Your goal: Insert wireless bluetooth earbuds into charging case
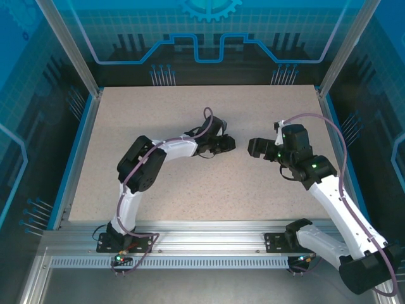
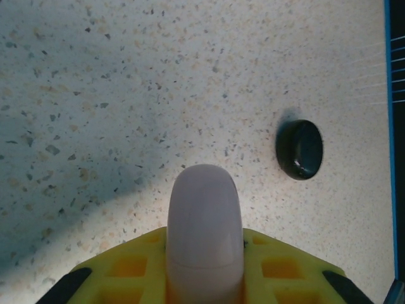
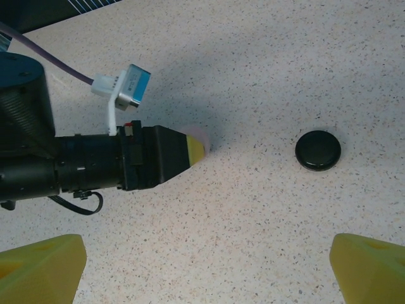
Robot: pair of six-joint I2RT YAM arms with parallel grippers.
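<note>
My left gripper lowers the pink case onto the speckled table beneath next, before it opens to release the case.
A pale pink-lilac rounded charging case point(image 2: 204, 228) is clamped between the yellow pads of my left gripper point(image 2: 204, 256), which is shut on it; its lid seam looks closed. From the right wrist view that left gripper point(image 3: 190, 151) hovers low over the table, with the case tip point(image 3: 202, 135) poking out. My right gripper point(image 3: 205, 272) is open, its yellow fingers spread wide with only bare table between them. A black round case point(image 3: 317, 150) lies shut on the table beyond the right gripper and ahead of the left one point(image 2: 299, 149). In the top view the two grippers point(image 1: 226, 144) point(image 1: 253, 148) face each other mid-table. The earbuds are out of view.
The speckled tabletop point(image 1: 190, 190) has a blue edge rail point(image 2: 388, 126) just past the black case. Dark walls with blue patterns stand on the sides. A cable connector point(image 3: 123, 88) sticks out from the left wrist.
</note>
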